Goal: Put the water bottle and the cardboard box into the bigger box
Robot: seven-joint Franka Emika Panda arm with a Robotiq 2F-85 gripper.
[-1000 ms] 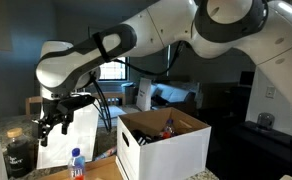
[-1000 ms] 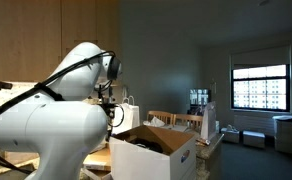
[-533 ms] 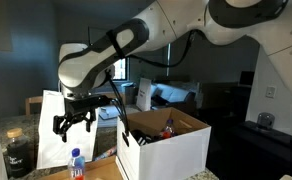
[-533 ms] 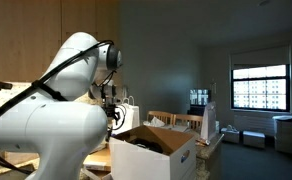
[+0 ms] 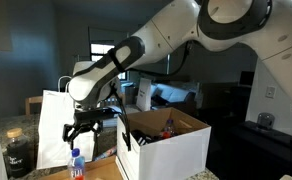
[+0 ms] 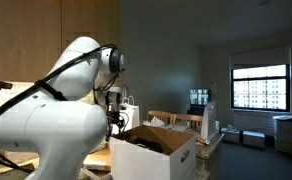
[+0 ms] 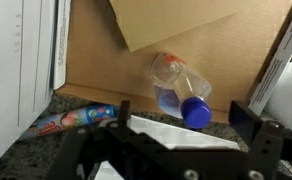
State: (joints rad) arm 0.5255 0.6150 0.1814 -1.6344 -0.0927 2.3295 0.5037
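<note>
My gripper moves down with fingers spread onto the blue cap of the water bottle next and closes there, since the cap stands just below my gripper.
The water bottle (image 5: 76,164) stands in a shallow cardboard tray, clear with a blue cap and a red-and-blue label. My gripper (image 5: 82,131) hangs open just above it, fingers pointing down. In the wrist view the water bottle (image 7: 179,88) sits between and beyond the two dark fingers (image 7: 248,118), and nothing is gripped by the gripper (image 7: 186,115). The bigger box (image 5: 166,146), white outside and brown inside, stands open beside the bottle and also shows as the bigger box (image 6: 156,155) from its other side. Brown cardboard (image 7: 216,45) lies behind the bottle; I cannot tell whether it is the cardboard box.
A white paper bag (image 5: 54,125) stands close behind the bottle. A dark jar (image 5: 18,152) stands further along the counter. A colourful packet (image 7: 76,118) and a white sheet (image 7: 181,130) lie under the gripper. Something red and dark (image 5: 168,128) sits inside the bigger box.
The arm has swung toward the bigger box and lowered the gripper over the water bottle. The jaws have stayed open.
</note>
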